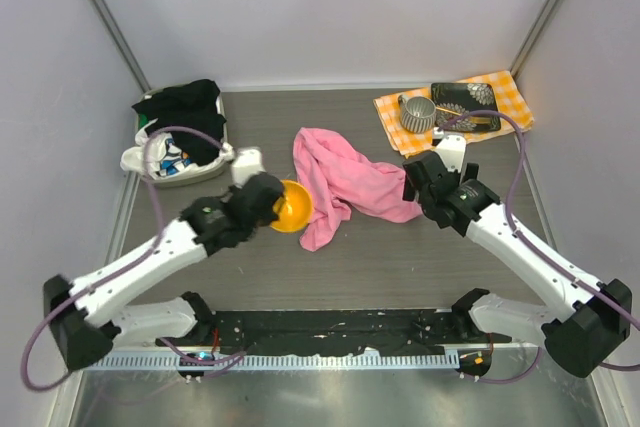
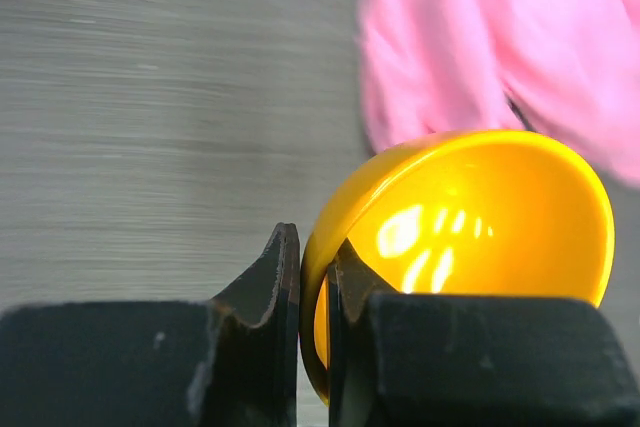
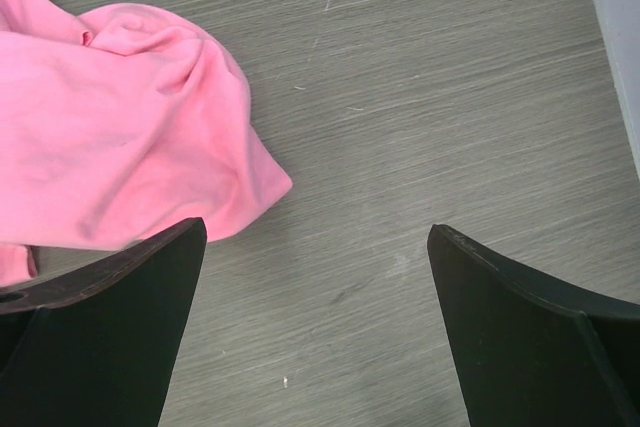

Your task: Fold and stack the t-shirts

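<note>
I will next move my left gripper to the left in the top view, then down to the bare table in front of the basket, because the bowl (image 1: 293, 206) crowds the t-shirt.
A crumpled pink t-shirt (image 1: 335, 182) lies in the middle of the grey table; it also shows in the left wrist view (image 2: 480, 47) and the right wrist view (image 3: 110, 147). My left gripper (image 1: 272, 202) is shut on the rim of a yellow bowl (image 1: 293, 206), held tilted next to the shirt's left side; in the left wrist view the fingers (image 2: 275, 297) pinch the bowl's (image 2: 480, 227) wall. My right gripper (image 1: 425, 187) is open and empty over bare table at the shirt's right end, its fingers (image 3: 110, 317) wide apart.
A white basket (image 1: 150, 159) of dark and mixed clothes stands at the back left. An orange checked cloth (image 1: 510, 97) at the back right holds a grey cup (image 1: 418, 112) and a dark patterned tray (image 1: 466, 105). Grey walls close in on both sides.
</note>
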